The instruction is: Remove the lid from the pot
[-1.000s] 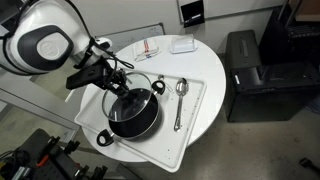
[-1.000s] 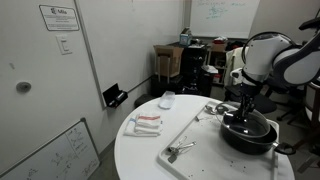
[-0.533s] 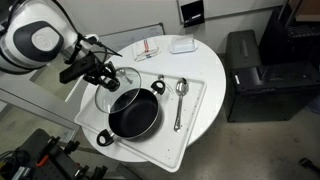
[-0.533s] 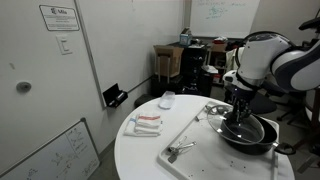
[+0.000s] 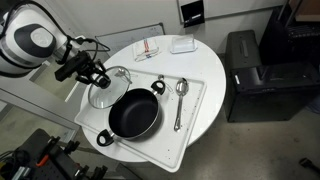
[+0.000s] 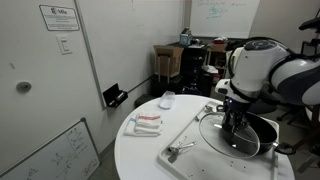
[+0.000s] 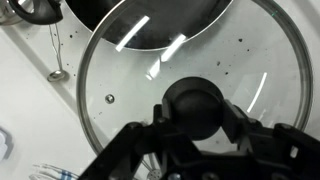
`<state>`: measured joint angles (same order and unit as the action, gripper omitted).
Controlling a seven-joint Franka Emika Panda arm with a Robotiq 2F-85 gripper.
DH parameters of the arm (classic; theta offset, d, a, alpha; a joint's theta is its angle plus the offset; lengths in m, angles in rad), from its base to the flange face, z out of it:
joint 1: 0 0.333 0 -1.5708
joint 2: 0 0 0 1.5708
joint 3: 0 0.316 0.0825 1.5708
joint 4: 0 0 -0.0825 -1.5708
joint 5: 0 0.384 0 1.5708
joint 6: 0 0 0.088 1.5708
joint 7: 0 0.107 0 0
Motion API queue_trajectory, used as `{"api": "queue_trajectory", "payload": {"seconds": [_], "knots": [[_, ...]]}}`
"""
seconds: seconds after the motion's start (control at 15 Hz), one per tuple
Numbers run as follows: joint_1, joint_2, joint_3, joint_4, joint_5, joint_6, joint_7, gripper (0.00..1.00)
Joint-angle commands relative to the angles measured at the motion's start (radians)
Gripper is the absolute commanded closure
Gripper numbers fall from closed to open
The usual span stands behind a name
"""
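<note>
I need to lower the lid in my gripper onto the bare tray area beside the pot below and release it next.
The black pot (image 5: 133, 112) sits uncovered on a white tray (image 5: 192, 118); in the wrist view part of its dark inside and a handle show at the top. My gripper (image 5: 96, 77) is shut on the dark knob (image 7: 199, 108) of the glass lid (image 5: 108, 90), holding the lid tilted beside the pot, partly over the tray's edge. The lid (image 7: 200, 75) fills the wrist view, with the fingers (image 7: 160, 113) on both sides of the knob. In an exterior view the lid (image 6: 228, 135) hangs under the gripper (image 6: 233, 120), in front of the pot (image 6: 262, 133).
Silver spoons (image 5: 179, 100) lie on the tray beside the pot. A small white dish (image 5: 182, 45) and a folded striped towel (image 5: 147, 48) lie at the far side of the round white table (image 5: 210, 70). A black cabinet (image 5: 250, 70) stands next to the table.
The gripper has lifted the lid off the pot and carried it sideways, away from the pot toward the tray's edge. The pot is now open.
</note>
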<state>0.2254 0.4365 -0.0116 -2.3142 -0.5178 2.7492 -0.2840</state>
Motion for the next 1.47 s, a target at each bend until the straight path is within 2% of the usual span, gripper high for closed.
{"api": "queue_trajectory", "payload": {"seconds": [0.0,0.4,0.73,1.07,1.4], "knots": [[0.044,0.025,0.007,0.034,-0.070,-0.012,0.021,0.75],[0.095,0.059,0.037,0.043,-0.150,0.000,0.028,0.75],[0.100,0.101,0.055,0.045,-0.191,0.029,0.029,0.75],[0.107,0.177,0.020,0.044,-0.273,0.116,0.060,0.75],[0.156,0.266,-0.058,0.052,-0.326,0.237,0.077,0.75]]}}
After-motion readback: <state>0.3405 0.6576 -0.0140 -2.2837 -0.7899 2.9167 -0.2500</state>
